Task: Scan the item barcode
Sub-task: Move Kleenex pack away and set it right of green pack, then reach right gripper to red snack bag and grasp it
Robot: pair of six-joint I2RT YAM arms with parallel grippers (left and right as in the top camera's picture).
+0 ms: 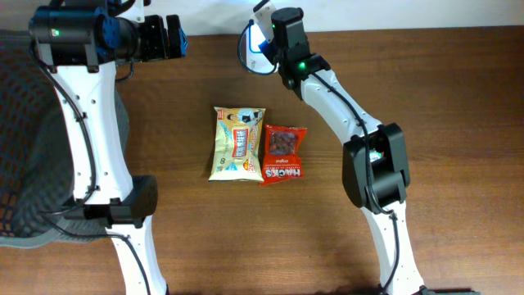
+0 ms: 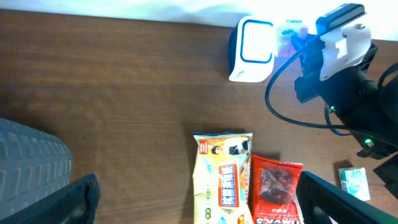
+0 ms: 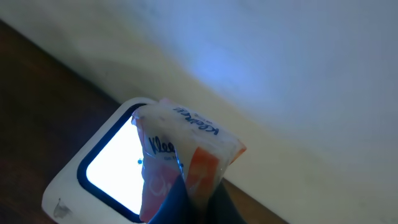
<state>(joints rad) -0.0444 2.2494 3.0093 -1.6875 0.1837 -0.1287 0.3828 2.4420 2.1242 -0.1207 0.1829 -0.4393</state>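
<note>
My right gripper has the green-white thing to its right in the overhead view, so it will next move back and down beside that thing to release the packet.
My right gripper (image 1: 264, 34) is at the back of the table, shut on a small soft tissue packet (image 3: 186, 146) with blue lettering and an orange patch. The packet (image 2: 291, 34) stands upright directly in front of the lit window of the white scanner (image 3: 106, 171), which sits by the back edge (image 1: 248, 51) (image 2: 252, 46). In the right wrist view my dark fingers (image 3: 180, 208) pinch the packet's lower end. My left gripper (image 1: 174, 37) (image 2: 199, 193) hangs open at the back left, high above the table, holding nothing.
A yellow snack packet (image 1: 237, 143) (image 2: 222, 177) and a red snack packet (image 1: 283, 154) (image 2: 277, 190) lie side by side mid-table. A grey mesh basket (image 1: 16, 123) (image 2: 31, 162) stands at the left edge. A small green-white thing (image 2: 354, 182) lies near the right arm.
</note>
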